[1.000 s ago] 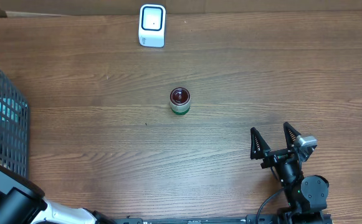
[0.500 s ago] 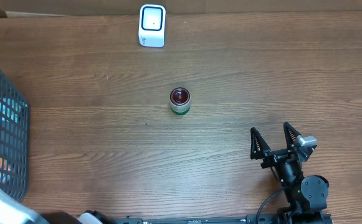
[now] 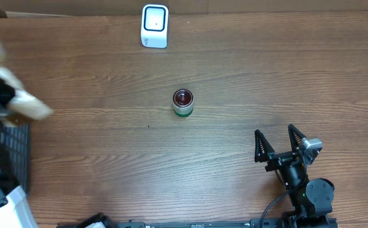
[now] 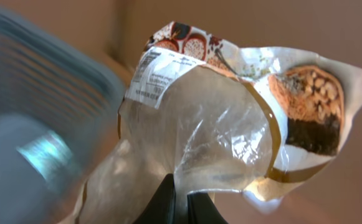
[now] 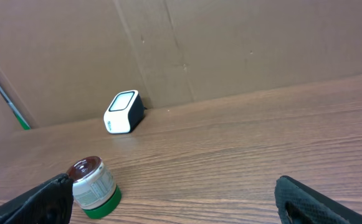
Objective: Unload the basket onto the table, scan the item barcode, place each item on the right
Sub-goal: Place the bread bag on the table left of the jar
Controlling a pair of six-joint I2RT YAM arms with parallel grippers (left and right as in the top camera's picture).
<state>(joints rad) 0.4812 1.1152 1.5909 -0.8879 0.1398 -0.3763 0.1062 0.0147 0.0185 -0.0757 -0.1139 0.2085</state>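
The robot needs to move its left gripper to the right in the overhead view and lower it to let go of the snack bag (image 3: 26, 106) on the tabletop (image 3: 140, 116) next to the jar, because that spot is clear.
My left gripper (image 4: 182, 194) is shut on the lower edge of a clear plastic snack bag (image 4: 224, 124), which carries a white barcode label (image 4: 156, 78) at its upper left. From overhead the bag (image 3: 26, 106) is a pale blur above the basket at the left edge. The white scanner (image 3: 154, 25) stands at the table's far edge, its dark-rimmed white face up, and also shows in the right wrist view. My right gripper (image 3: 277, 143) rests open near the front right, nothing between its fingers.
A dark plastic basket (image 3: 14, 152) stands at the left edge and is blurred in the left wrist view (image 4: 37, 93). A small jar with a green base (image 3: 183, 103) stands mid-table, seen near my right gripper's left finger (image 5: 94, 186). Cardboard walls the far side.
The left arm has swung up from the front-left corner, lifting the bag over the basket; it is blurred with motion. The right arm, jar and scanner have not moved.
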